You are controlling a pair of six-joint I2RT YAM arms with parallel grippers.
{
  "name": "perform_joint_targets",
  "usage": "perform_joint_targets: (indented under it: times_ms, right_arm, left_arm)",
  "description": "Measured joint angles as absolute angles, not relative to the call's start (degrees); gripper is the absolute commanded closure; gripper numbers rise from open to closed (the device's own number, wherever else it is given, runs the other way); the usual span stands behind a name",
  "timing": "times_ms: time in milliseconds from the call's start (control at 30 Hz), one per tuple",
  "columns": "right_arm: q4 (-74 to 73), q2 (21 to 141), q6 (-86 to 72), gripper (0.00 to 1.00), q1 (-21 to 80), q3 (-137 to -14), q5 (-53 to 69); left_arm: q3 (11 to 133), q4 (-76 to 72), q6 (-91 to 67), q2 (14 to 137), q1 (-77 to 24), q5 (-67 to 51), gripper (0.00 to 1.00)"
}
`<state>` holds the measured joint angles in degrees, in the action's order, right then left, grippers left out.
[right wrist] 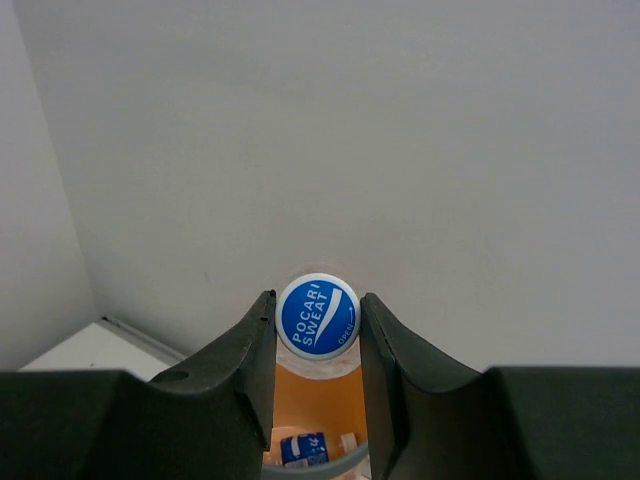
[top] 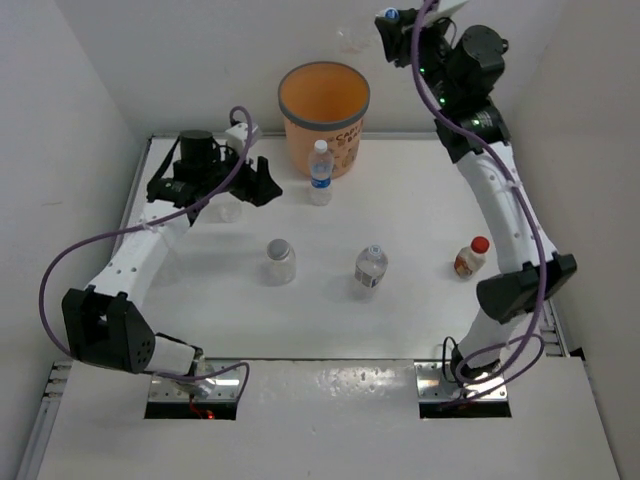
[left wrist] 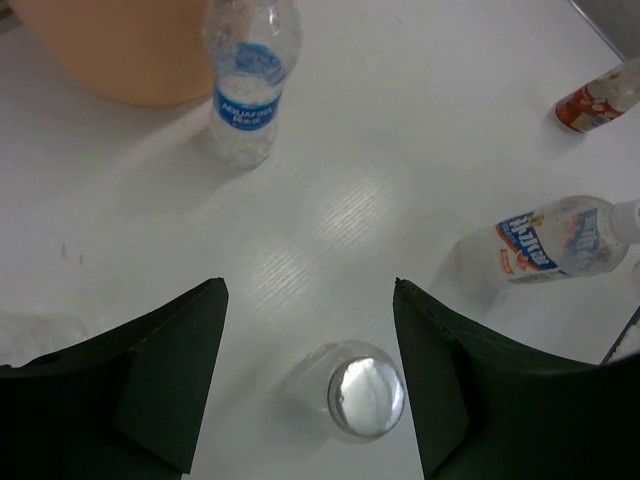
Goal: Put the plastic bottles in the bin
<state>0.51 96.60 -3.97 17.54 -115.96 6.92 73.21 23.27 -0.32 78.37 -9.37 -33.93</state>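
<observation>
My right gripper lowers next and moves the clear bottle across over the orange bin's opening.
The orange bin (top: 323, 104) stands at the back of the table. My right gripper (top: 392, 28) is raised high to the right of it, shut on a clear bottle with a blue Pocari Sweat cap (right wrist: 317, 316); the bin's inside (right wrist: 318, 400) shows below it, with a blue-labelled bottle (right wrist: 303, 447) in it. My left gripper (top: 256, 182) is open over the table. A grey-capped bottle (left wrist: 365, 392) stands below and between its fingers, untouched. A blue-labelled bottle (top: 320, 172) stands by the bin. Another clear bottle (top: 370, 267) and the red-capped brownish bottle (top: 471, 257) stand further right.
A faint clear object (top: 230, 211) lies under the left arm. White walls close in the table on the left, back and right. The right arm (top: 505, 215) arches along the right side.
</observation>
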Motion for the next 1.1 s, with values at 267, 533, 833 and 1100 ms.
perform_joint_targets:
  times_ms: [267,533,833,1100]
  right_arm:
    - [0.9,113.3,-0.8,1.00,20.4,-120.4,3.4]
    - [-1.3,120.5,1.3,0.06,20.8,-120.5,0.5]
    - [-6.0,115.8,-3.9,0.04,20.0,-117.5,0.6]
    - [-8.6,100.6,-8.1,0.04,15.7,-108.6,4.3]
  left_arm:
    - [72.6,11.7,-6.6,83.3,-14.9,-27.5,0.26]
    - [72.6,1.5,-9.3,88.6,-18.9,-17.0,0.24]
    - [76.3,-6.5,-6.6,98.7,-23.0,-13.8,0.25]
    - [80.3,-10.6,-6.5,102.9,-23.6,-12.1,0.25]
